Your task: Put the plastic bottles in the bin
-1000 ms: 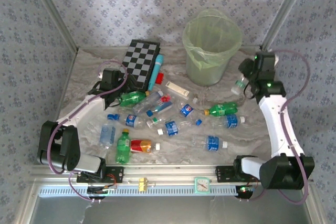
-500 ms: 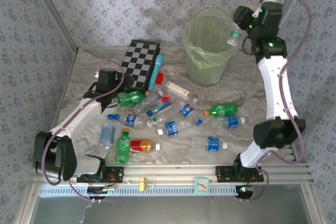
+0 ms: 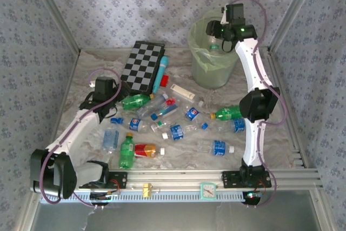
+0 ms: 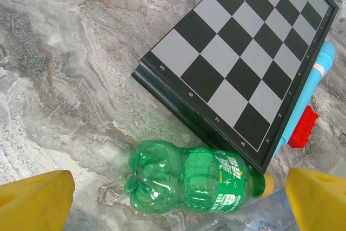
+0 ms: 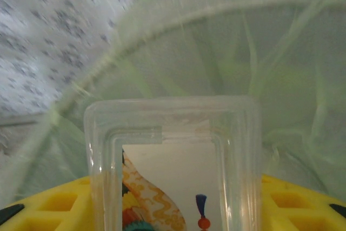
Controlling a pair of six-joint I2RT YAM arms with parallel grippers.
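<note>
The clear square-based bottle is already hanging over the bag-lined bin, so I will lower my right gripper into the bin's opening (image 3: 205, 40) (image 5: 216, 71) and let go of the bottle there.
My right gripper (image 3: 215, 36) hangs over the mouth of the pale-green bin (image 3: 201, 60), shut on a clear square-based bottle (image 3: 214, 45). In the right wrist view that bottle (image 5: 173, 155) sits between the yellow fingers (image 5: 59, 204), with the bag-lined bin (image 5: 270, 52) beyond it. My left gripper (image 3: 102, 109) is open above the table's left side. A green bottle (image 4: 189, 179) lies on its side between the wide-apart fingers (image 4: 38, 201), untouched, its yellow cap against the checkerboard's edge. Several more plastic bottles (image 3: 178, 131) lie scattered mid-table.
A black-and-white checkerboard (image 3: 143, 64) (image 4: 254, 47) lies at the back left, with a cyan tube (image 3: 160, 74) (image 4: 308, 87) and a small red block (image 3: 165, 78) (image 4: 303, 128) along its right edge. A clear bottle with a white label (image 3: 183, 91) lies near the bin.
My right arm has swung up from the table's right side and leftward, carrying the clear bottle over the bin. My left arm has drifted slightly left, still open.
</note>
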